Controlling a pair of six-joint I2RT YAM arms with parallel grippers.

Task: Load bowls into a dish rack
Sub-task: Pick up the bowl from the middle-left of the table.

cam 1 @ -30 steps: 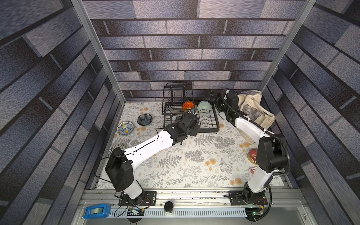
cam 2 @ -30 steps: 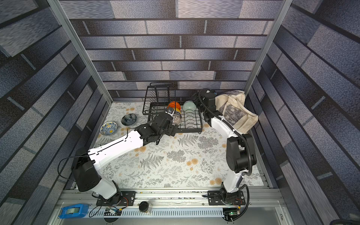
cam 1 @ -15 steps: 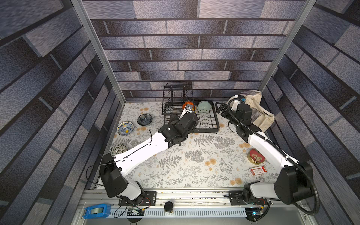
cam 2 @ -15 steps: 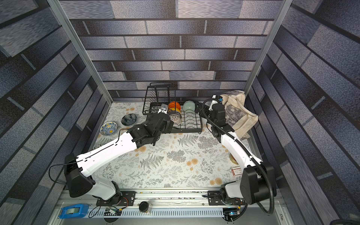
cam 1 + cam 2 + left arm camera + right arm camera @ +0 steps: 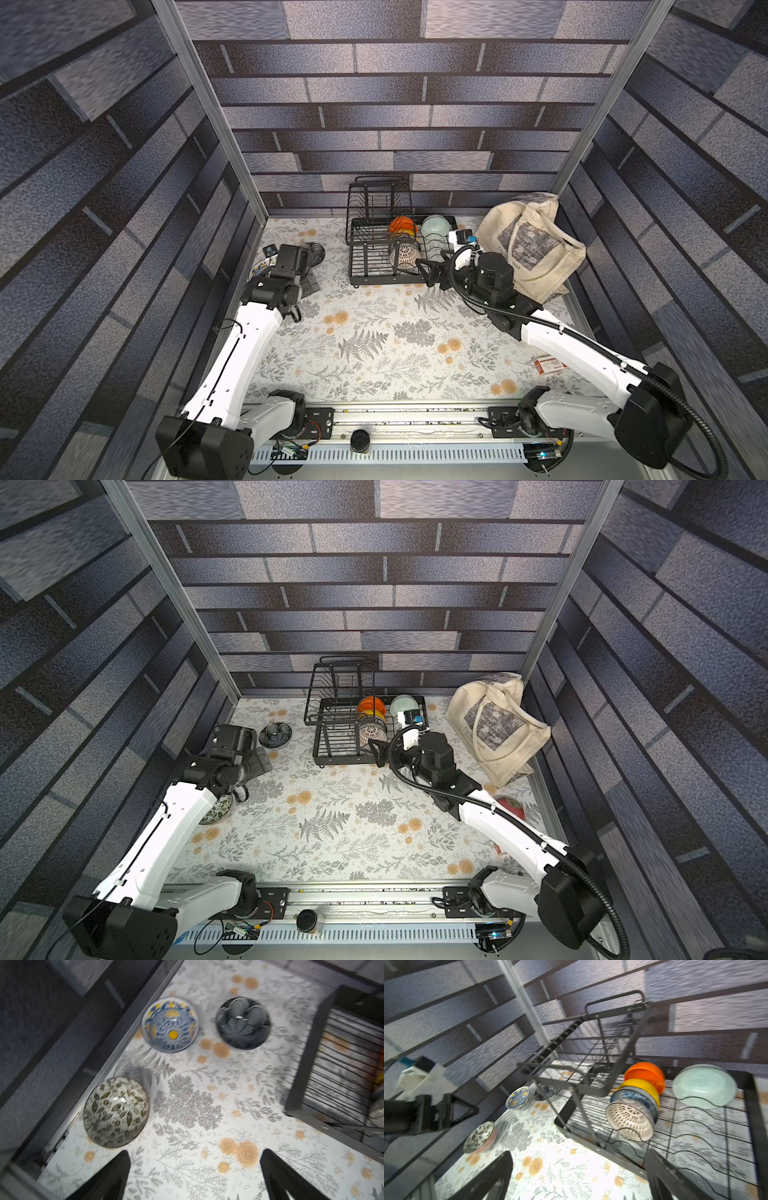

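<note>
My left gripper moves back and down next to the leafy bowl, onto its rim facing the dish rack (image 5: 230, 801) (image 5: 146, 1118). The bowl lies opening up, bare table beside it.
The black wire dish rack (image 5: 382, 283) stands at the back. Its lower tier holds a row of bowls on edge: orange (image 5: 645, 1073), yellow (image 5: 641, 1086), blue-and-white (image 5: 633, 1099) and white lattice (image 5: 629, 1122), with a pale green bowl (image 5: 704, 1086) apart from them. On the table to the rack's left lie a blue-yellow bowl (image 5: 169, 1024), a dark bowl (image 5: 243, 1023) and a leafy bowl (image 5: 116, 1111). My left gripper (image 5: 194, 1152) hovers open beside these three, empty. My right gripper (image 5: 579, 1153) is open and empty at the rack's front right corner.
A cream tote bag (image 5: 528, 245) slumps against the right wall behind the right arm. A round red tin (image 5: 511, 804) and a small red-and-white box (image 5: 550, 365) lie near the right edge. Brick-patterned walls close in three sides.
The left arm swung away from the rack leftward to the loose bowls. The right arm drew back from the rack's far side to its front right corner. Both grippers stayed open.
</note>
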